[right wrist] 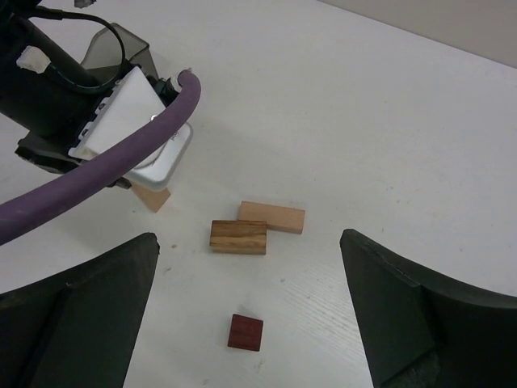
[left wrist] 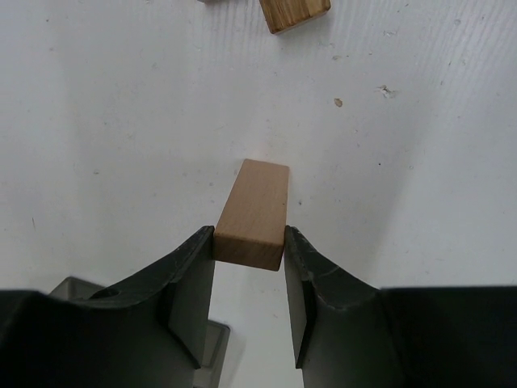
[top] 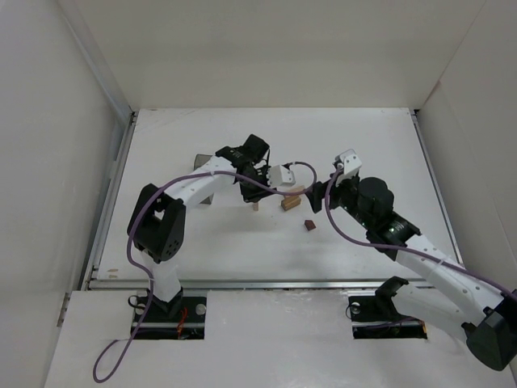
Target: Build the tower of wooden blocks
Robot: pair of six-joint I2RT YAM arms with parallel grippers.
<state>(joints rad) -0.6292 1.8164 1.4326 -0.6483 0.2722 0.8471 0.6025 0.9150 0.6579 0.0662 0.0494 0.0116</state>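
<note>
My right gripper should turn crosswise next, go down onto the paler block's loose end and close, because that end sticks out past the streaked block.
My left gripper is shut on the top end of a light-tan wooden block that stands upright on the white table; it also shows in the top view and the right wrist view. Two more tan blocks lie flat side by side: a streaked one and a paler one, seen together in the top view. A small dark reddish-brown block lies alone nearer. My right gripper is wide open and empty, above these blocks.
A dark translucent grey box stands behind the left gripper, also in the right wrist view. The left arm's purple cable loops over the blocks' left side. White walls enclose the table on three sides.
</note>
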